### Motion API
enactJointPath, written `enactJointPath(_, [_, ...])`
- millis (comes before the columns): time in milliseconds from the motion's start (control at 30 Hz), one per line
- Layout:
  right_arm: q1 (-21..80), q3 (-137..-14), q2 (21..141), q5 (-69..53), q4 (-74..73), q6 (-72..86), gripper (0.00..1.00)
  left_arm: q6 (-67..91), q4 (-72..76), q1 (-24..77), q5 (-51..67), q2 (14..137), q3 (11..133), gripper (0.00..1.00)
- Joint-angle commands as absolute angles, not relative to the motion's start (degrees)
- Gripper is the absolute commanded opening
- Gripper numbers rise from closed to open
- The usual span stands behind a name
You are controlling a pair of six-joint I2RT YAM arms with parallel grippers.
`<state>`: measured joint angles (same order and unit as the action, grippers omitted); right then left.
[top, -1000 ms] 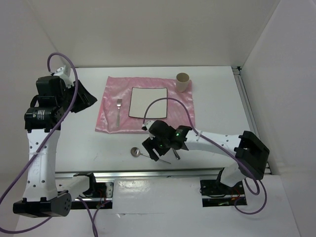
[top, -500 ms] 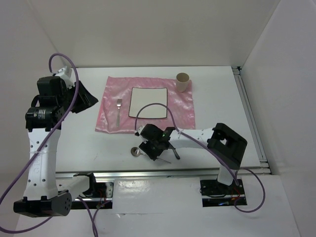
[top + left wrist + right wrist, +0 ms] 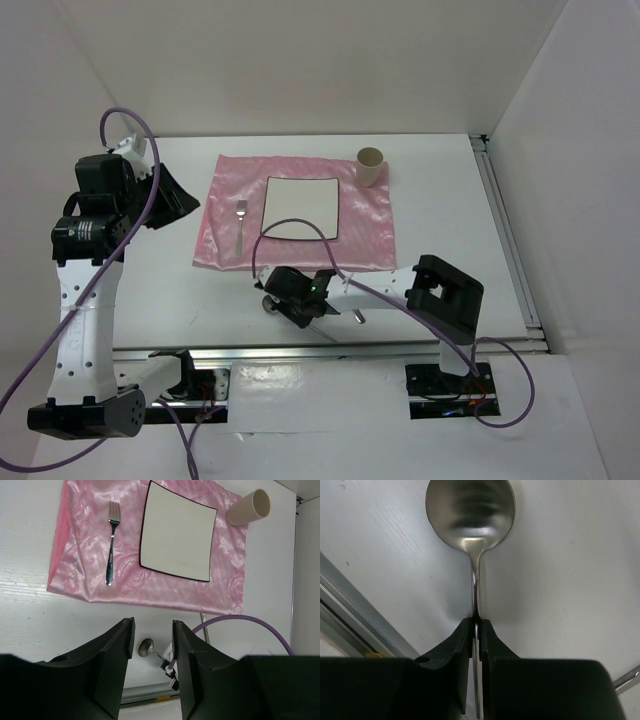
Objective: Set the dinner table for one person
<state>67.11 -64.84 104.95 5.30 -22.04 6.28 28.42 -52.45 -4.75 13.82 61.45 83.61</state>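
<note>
I next need to lift, turn and move my right gripper outward, then lower it to release the spoon on the mat's bare side opposite the fork.
A steel spoon (image 3: 470, 510) lies on the white dinner table (image 3: 440, 220) near the front edge, its bowl (image 3: 268, 303) pointing left. My right gripper (image 3: 476, 622) is low over the table and shut on the spoon's thin handle, which runs back between the jaws. In the top view the right gripper (image 3: 285, 299) sits just right of the bowl. My left gripper (image 3: 153, 630) is open and empty, held high at the left (image 3: 175, 195), looking down on the spoon (image 3: 146, 647).
A pink mat (image 3: 370, 215) carries a square white plate (image 3: 302, 205), a fork (image 3: 240, 225) to the plate's left and a beige cup (image 3: 371, 165) at its back right corner. Another metal utensil (image 3: 357, 317) lies partly under the right arm. Metal rails run along the front (image 3: 300, 350) and right (image 3: 500, 230) edges.
The right arm has swung left along the front edge to the spoon, and its jaws have closed on the handle. The left arm has not moved.
</note>
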Motion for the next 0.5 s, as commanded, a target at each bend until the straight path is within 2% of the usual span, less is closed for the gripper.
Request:
enactJointPath(0, [68.4, -66.7, 99.9, 9.6, -25.7, 6.2, 0.00, 26.9, -50.9, -5.0, 14.4, 60.6, 85.2, 0.52])
enactJointPath(200, [66.1, -66.1, 89.5, 12.3, -27.1, 12.2, 0.00, 26.4, -51.7, -5.0, 15.0, 61.8, 86.9, 0.52])
enactJointPath(300, [59.0, -64.8, 82.4, 12.3, -30.9, 20.2, 0.00, 25.8, -52.9, -5.0, 15.0, 61.8, 87.8, 0.52])
enactJointPath(467, [40.7, -66.2, 82.4, 8.0, -35.2, 30.4, 0.00, 26.5, -52.4, -5.0, 16.3, 62.8, 88.3, 0.52])
